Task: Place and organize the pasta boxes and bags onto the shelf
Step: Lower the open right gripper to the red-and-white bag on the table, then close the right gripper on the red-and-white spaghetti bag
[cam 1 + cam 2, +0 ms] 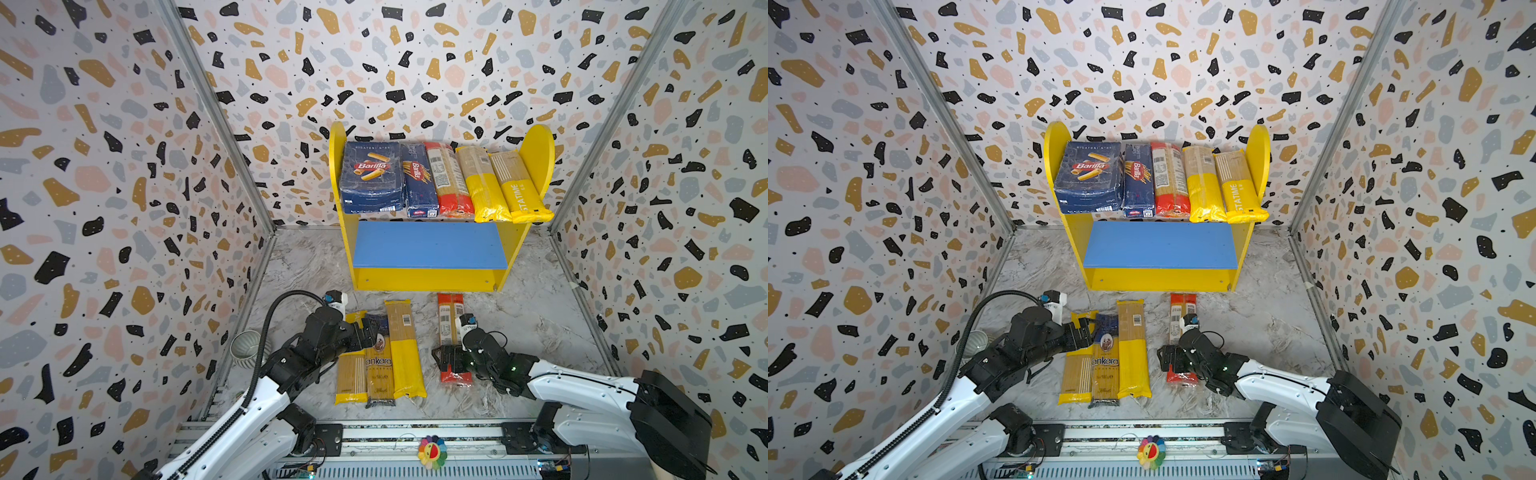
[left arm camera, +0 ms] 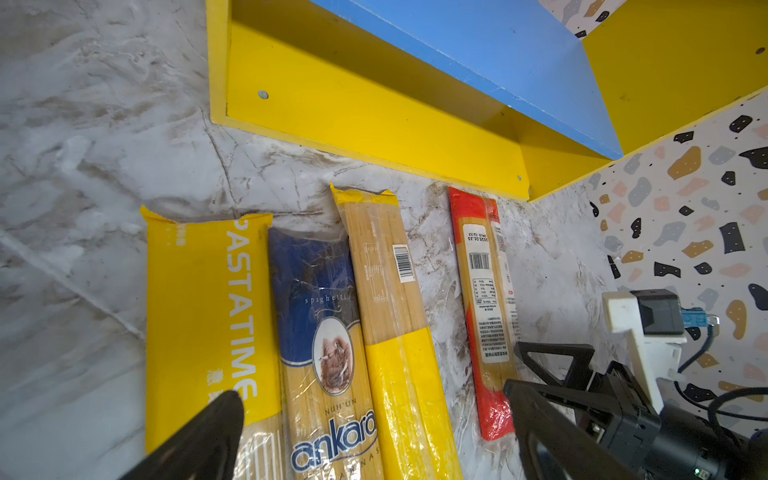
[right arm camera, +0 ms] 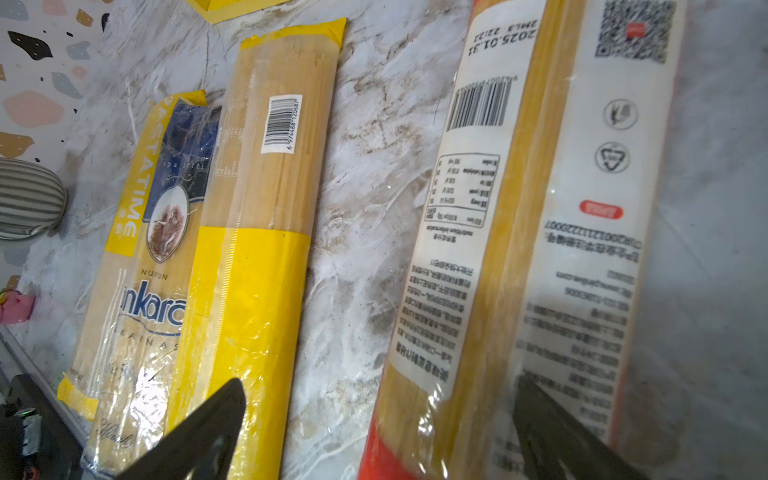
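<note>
My right gripper, above the red-orange bag's near end, next needs to turn its open fingers down and lower them astride its long sides.
The shelf stands at the back. Its upper board holds the wide pasta box, the narrow box, a red-orange bag and two yellow bags. The blue lower board is bare. On the floor lie a PASTATIME bag, an ankara bag, a yellow-ended bag and a red-orange bag. My left gripper hovers open over the far ends of the PASTATIME and ankara bags. My right gripper is open low over the floor's red-orange bag, holding nothing.
A striped cup sits by the left wall, close behind my left arm. Patterned walls close in both sides and the back. The arms' rail with a flower toy runs along the front.
</note>
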{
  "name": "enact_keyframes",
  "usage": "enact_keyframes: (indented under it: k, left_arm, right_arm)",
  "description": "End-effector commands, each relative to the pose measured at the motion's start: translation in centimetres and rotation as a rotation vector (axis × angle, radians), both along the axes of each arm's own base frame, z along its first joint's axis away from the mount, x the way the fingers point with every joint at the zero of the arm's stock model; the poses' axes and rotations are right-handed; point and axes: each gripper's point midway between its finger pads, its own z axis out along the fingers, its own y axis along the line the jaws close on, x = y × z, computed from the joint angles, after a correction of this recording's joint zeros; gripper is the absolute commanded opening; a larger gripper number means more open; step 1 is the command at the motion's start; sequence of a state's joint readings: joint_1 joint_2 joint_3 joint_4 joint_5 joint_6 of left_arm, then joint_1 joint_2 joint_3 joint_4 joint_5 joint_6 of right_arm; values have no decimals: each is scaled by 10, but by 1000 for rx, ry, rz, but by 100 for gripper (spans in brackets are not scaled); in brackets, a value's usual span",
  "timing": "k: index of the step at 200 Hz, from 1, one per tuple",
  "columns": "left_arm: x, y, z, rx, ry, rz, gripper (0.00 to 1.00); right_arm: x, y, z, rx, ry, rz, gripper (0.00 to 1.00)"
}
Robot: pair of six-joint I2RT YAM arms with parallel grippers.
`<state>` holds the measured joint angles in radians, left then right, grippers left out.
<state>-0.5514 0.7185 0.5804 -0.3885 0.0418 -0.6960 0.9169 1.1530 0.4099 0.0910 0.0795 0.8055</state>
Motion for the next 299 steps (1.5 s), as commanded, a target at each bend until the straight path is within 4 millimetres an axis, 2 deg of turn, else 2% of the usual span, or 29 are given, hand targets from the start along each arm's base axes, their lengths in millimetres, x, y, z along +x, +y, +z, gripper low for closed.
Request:
enact_keyframes:
  k: [1, 40, 78, 118, 171, 207, 252, 270, 288, 299]
  left_arm:
    - [-4, 8, -8, -6, -1, 33, 99]
    - [-9, 13, -17, 4, -6, 41, 100]
    - [-12, 7, -26, -22, 8, 11, 100]
    - [-13, 6, -31, -26, 11, 5, 99]
    - [-20, 10, -25, -53, -14, 10, 100]
    - [-23, 10, -25, -67, -12, 8, 100]
    - [-24, 10, -23, -79, -18, 11, 100]
    - [-23, 10, -23, -81, -19, 12, 99]
    - [-23, 9, -24, -83, -14, 12, 99]
    - [-23, 9, -24, -84, -13, 9, 100]
  right_arm:
    - [1, -4, 4, -51, -2, -8, 99]
    - [1, -13, 5, -129, 8, -28, 100]
    - [-5, -28, 11, -325, -35, -104, 99]
    - [-9, -37, -18, -408, 26, -129, 99]
    - [-11, -38, -52, -496, 94, -121, 99]
    - [-11, -43, -66, -502, 132, -127, 99]
    - [-24, -58, -84, -529, 192, -113, 80]
    - [-31, -61, -92, -515, 222, -104, 60]
    - [-38, -59, -94, -478, 243, -88, 36]
    - [-41, -55, -92, -438, 251, -73, 27]
